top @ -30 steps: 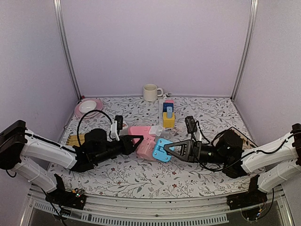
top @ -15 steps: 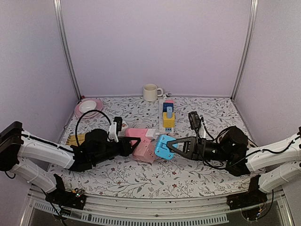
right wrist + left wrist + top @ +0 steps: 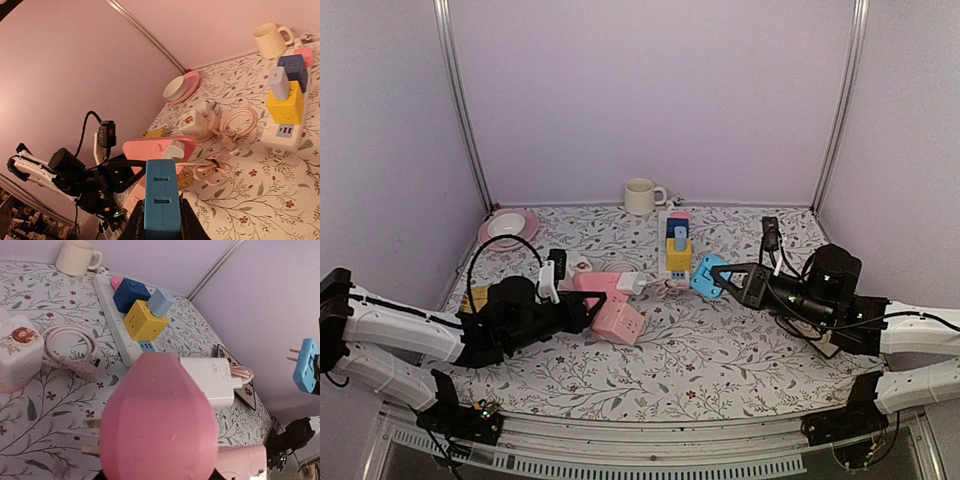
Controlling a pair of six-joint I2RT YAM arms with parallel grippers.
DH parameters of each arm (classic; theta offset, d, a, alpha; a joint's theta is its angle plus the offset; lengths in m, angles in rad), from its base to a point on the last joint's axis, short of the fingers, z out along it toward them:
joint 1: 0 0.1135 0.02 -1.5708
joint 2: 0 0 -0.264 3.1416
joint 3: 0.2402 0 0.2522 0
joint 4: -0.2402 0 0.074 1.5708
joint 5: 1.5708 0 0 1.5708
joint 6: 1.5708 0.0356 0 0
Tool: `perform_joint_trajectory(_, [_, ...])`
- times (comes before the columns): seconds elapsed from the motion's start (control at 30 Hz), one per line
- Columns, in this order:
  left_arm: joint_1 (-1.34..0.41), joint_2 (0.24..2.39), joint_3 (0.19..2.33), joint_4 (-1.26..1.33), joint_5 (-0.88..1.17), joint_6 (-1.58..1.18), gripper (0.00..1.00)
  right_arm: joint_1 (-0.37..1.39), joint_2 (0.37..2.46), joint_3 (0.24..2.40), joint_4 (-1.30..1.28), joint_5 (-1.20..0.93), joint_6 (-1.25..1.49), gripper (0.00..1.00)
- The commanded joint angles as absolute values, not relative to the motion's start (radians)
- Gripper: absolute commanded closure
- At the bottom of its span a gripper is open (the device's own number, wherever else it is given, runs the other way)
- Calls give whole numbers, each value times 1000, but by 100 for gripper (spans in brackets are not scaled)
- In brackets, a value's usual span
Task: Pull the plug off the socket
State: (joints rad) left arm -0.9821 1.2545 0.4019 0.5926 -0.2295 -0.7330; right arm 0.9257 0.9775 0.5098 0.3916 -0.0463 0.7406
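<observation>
The blue plug (image 3: 704, 277) turns in my right gripper next and goes down with it onto open table, away from the power strip.
My left gripper (image 3: 592, 298) is shut on a pink socket block (image 3: 600, 283), held just above the table left of centre. A white charger (image 3: 636, 283) sits in the block's right end. The block fills the left wrist view (image 3: 157, 420), hiding the fingers. My right gripper (image 3: 718, 280) is shut on a blue plug (image 3: 704, 277), held in the air apart from the pink block, next to the power strip. Its bare prongs show in the left wrist view (image 3: 293, 354). In the right wrist view the blue plug (image 3: 161, 197) sits between my fingers.
A white power strip (image 3: 672, 262) with yellow and blue cubes runs along the middle back. A cream mug (image 3: 640, 196) stands behind it. A pink plate with a white bowl (image 3: 507, 228) is back left. A white cube (image 3: 17, 342) and a coiled cable (image 3: 70, 347) lie nearby.
My right gripper has carried the blue plug right and back, away from the pink block. My left gripper has drawn the pink block a little to the left.
</observation>
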Motion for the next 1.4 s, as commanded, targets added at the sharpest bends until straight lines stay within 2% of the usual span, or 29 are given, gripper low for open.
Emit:
perform_joint_trajectory(0.0, [-970, 1212, 399, 648, -238, -739, 100, 860, 1012, 593, 146, 125, 661, 98])
perform_joint_trajectory(0.3, [-972, 1192, 395, 622, -239, -736, 100, 608, 1203, 675, 57, 121, 599, 98])
perform_joint_trajectory(0.5, [-974, 1175, 386, 609, -228, -738, 100, 424, 1441, 757, 55, 65, 543, 97])
perform_joint_trajectory(0.8, [-974, 1112, 335, 584, -231, -742, 100, 363, 1595, 816, 45, 21, 502, 96])
perform_joint_trajectory(0.87, [-973, 1107, 326, 591, -234, -745, 100, 363, 1609, 824, 46, -12, 500, 90])
perform_joint_trajectory(1.0, [-974, 1108, 319, 602, -227, -750, 100, 362, 1620, 826, 37, -22, 498, 68])
perform_joint_trajectory(1.1, [-974, 1108, 318, 601, -226, -750, 100, 362, 1616, 821, 36, -35, 494, 58])
perform_joint_trajectory(1.37, [-974, 1116, 323, 601, -228, -750, 100, 364, 1569, 810, 16, -78, 475, 45])
